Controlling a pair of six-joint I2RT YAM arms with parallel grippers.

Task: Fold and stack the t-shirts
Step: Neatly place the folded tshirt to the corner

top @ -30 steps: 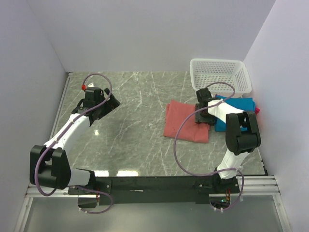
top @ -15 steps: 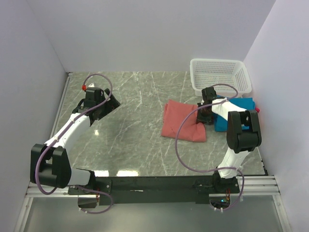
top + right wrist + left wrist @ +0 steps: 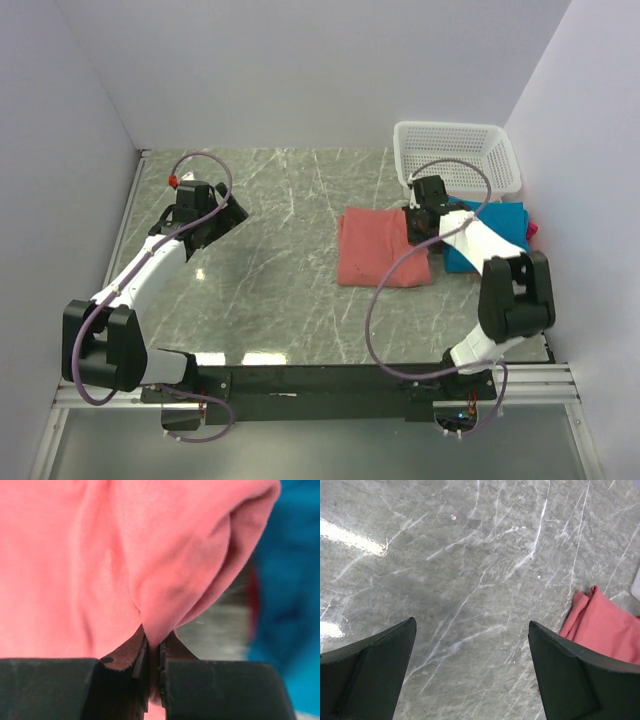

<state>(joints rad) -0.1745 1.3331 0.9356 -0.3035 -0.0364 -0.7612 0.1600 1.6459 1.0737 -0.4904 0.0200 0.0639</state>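
My right gripper is going to lift the salmon-red t-shirt to the right in the top view next, over the flat teal-blue t-shirt (image 3: 508,220) (image 3: 291,585), then lower it and let it go.
A folded salmon-red t-shirt (image 3: 375,248) lies on the marble table right of centre. My right gripper (image 3: 418,226) is at its right edge, and the right wrist view shows the jaws pinched shut (image 3: 155,647) on a fold of that salmon-red cloth (image 3: 175,555). A teal-blue t-shirt (image 3: 500,225) lies beside it to the right, also blurred in the right wrist view (image 3: 290,580). A sliver of magenta t-shirt (image 3: 532,229) shows at its far right edge. My left gripper (image 3: 222,212) hovers open over bare table at the left (image 3: 472,630), with the salmon-red t-shirt's corner (image 3: 605,632) in its view.
A white mesh basket (image 3: 456,157) stands at the back right, just behind the shirts. White walls close in the table on the left, back and right. The arm bases sit on a black rail (image 3: 320,382) at the near edge.
My right gripper has closed on the salmon-red t-shirt's right edge and shifted toward the back. The shirt's right side has drawn in. The left arm has stayed still.
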